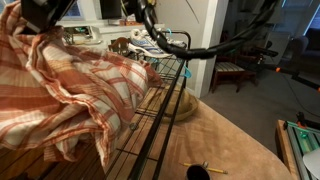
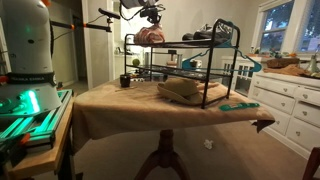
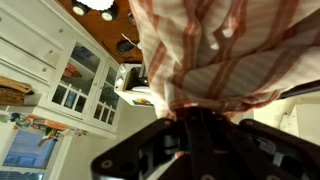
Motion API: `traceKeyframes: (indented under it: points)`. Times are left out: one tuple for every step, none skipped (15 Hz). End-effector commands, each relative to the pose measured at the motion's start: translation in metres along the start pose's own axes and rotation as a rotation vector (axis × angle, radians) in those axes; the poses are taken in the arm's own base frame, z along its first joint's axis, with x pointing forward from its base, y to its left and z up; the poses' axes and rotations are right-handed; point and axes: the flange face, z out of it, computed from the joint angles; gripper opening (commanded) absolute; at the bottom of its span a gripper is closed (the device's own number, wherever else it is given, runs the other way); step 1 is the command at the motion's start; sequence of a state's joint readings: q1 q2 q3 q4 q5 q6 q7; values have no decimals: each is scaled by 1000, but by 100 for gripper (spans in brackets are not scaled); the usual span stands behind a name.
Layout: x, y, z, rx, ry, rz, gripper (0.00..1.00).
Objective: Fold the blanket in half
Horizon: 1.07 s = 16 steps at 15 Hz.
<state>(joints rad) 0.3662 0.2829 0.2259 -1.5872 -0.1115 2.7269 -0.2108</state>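
Note:
The blanket's gathered fold is held up above the top shelf, so I need to lower my gripper onto the rest of the blanket and open the fingers.
The blanket, cream-white with orange-red plaid stripes, lies rumpled over the top shelf of a black wire rack. In an exterior view it shows as a small bundle on the rack's far end. My gripper is just above it, and it shows dark at the top left in an exterior view. In the wrist view the cloth fills the upper middle and right of the frame and bunches between the jaws. The gripper is shut on a gathered fold of it.
The rack stands on a round table with a tan cover. A tan hat lies under the rack. A black mug and a teal tool sit on the table. White cabinets stand beside it.

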Motion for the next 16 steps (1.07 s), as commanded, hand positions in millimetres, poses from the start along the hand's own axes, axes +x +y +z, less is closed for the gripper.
traceKeyframes:
  points:
    - [-6,-12,35,7,-53,-10,1]
    - [-12,-15,41,11,-73,-19,1]
    - [-16,-18,48,18,-89,-24,1]
    - [-21,-21,52,23,-108,-30,1]
    - [-25,-22,56,24,-122,-38,1]
    - [-29,-24,59,32,-151,-38,1]
    - [-33,-25,61,34,-168,-45,1]
    - [-35,-25,61,31,-190,-49,1]
    - [-36,-23,60,22,-204,-47,29]
    - [-33,-22,55,22,-198,-62,32]
    - [-28,-20,48,12,-182,-60,37]
    - [-17,-18,32,0,-136,-66,44]
    - [-8,-17,17,-8,-104,-69,52]
    - [2,-14,-2,-15,-61,-67,59]
    - [9,-12,-22,-27,-33,-74,68]
    - [12,-11,-40,-31,-32,-76,75]
